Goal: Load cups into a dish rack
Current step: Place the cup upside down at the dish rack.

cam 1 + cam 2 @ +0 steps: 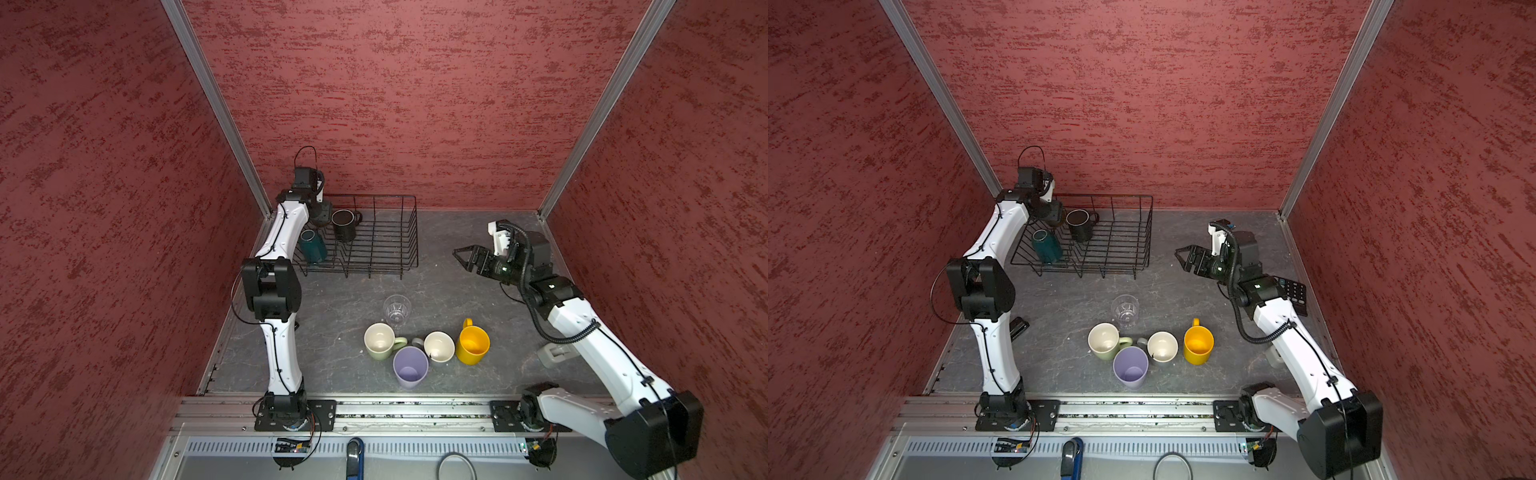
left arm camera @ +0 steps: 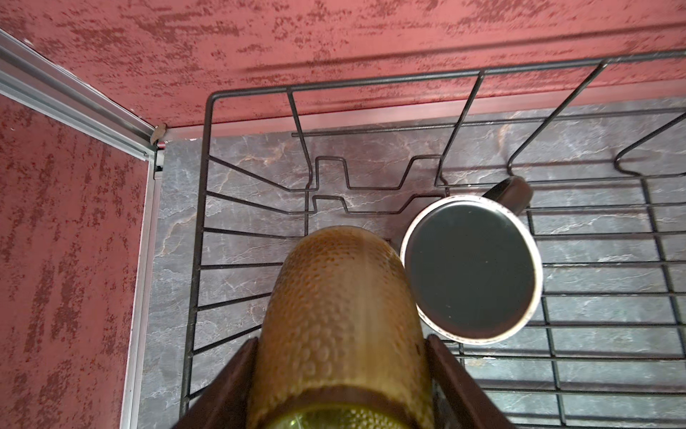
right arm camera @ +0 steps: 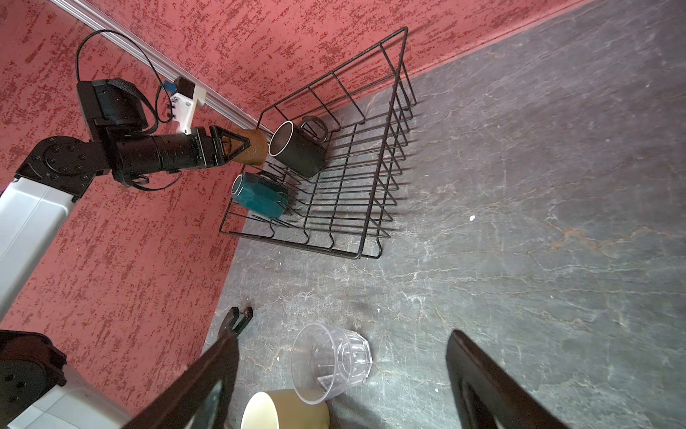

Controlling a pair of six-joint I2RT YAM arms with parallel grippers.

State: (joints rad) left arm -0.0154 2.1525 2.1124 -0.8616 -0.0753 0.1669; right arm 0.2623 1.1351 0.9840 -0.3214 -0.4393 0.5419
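The left gripper lowers the amber-brown tumbler (image 2: 341, 289) next into the open gap below it, between the black mug and the rack's end wires, and releases it.
The black wire dish rack (image 1: 415, 232) (image 1: 1150, 232) stands at the back left. In it a black mug (image 1: 344, 226) (image 2: 471, 271) stands upright and a teal mug (image 1: 312, 247) (image 3: 260, 197) leans. My left gripper (image 2: 341, 340) (image 3: 237, 146) is shut on an amber-brown tumbler (image 2: 341, 289), held over the rack's far left corner beside the black mug. My right gripper (image 1: 462, 259) (image 3: 343, 336) hangs open and empty right of the rack. On the table in front stand a clear glass (image 1: 397, 309) (image 3: 330, 360), pale green mug (image 1: 380, 340), lilac tumbler (image 1: 410, 368), grey mug (image 1: 439, 346) and yellow mug (image 1: 472, 344).
A black calculator (image 1: 1293, 293) lies by the right wall, partly under my right arm. A black stapler (image 1: 1019, 326) lies near the left wall behind my left arm. A grey block (image 1: 555, 355) sits under the right forearm. Red walls enclose three sides.
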